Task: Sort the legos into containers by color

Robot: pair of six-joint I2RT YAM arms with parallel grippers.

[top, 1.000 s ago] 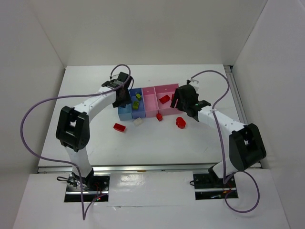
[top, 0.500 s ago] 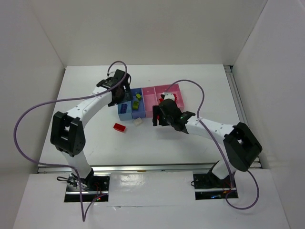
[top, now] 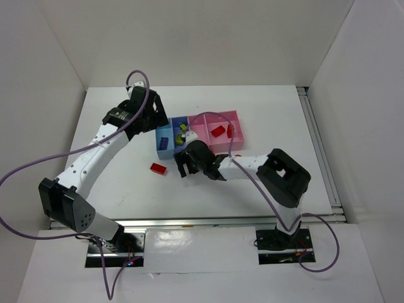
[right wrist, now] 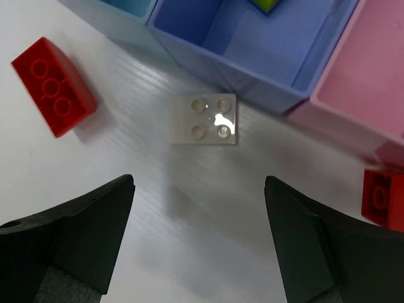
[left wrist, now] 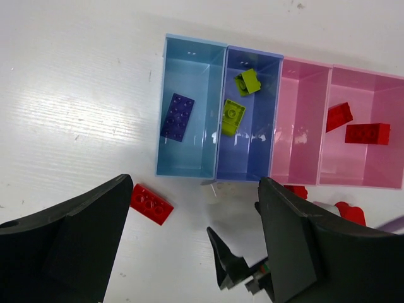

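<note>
The white lego (right wrist: 205, 120) lies below my right gripper's fingertips and just beyond them, so my right gripper will ease down and toward the periwinkle bin (right wrist: 252, 57), with its open fingers on both sides of the lego.
The four joined containers (left wrist: 188, 169) hold a purple-blue lego (left wrist: 177, 117) in the light blue bin, two lime green legos (left wrist: 231, 117) in the periwinkle bin (right wrist: 252, 57), and two red legos (left wrist: 367, 133) in the wider pink bin (top: 222, 123). The narrow pink bin (left wrist: 300, 126) is bare. A white lego (right wrist: 205, 118) lies on the table just in front of the periwinkle bin. A red lego (right wrist: 53, 85) lies to its left (top: 158, 168). My right gripper (right wrist: 199, 240) is open, low, just short of the white lego. My left gripper (left wrist: 196, 252) (top: 153, 117) is open and empty, high above the bins.
More red legos lie in front of the pink bins (left wrist: 350, 213), one at the right edge of the right wrist view (right wrist: 382, 196). White walls enclose the table on three sides. A metal rail (top: 319, 142) runs along the table's right edge.
My right gripper has swung left from the wider pink bin to the white lego in front of the periwinkle bin. My left gripper has risen and drawn back to the left of the bins.
</note>
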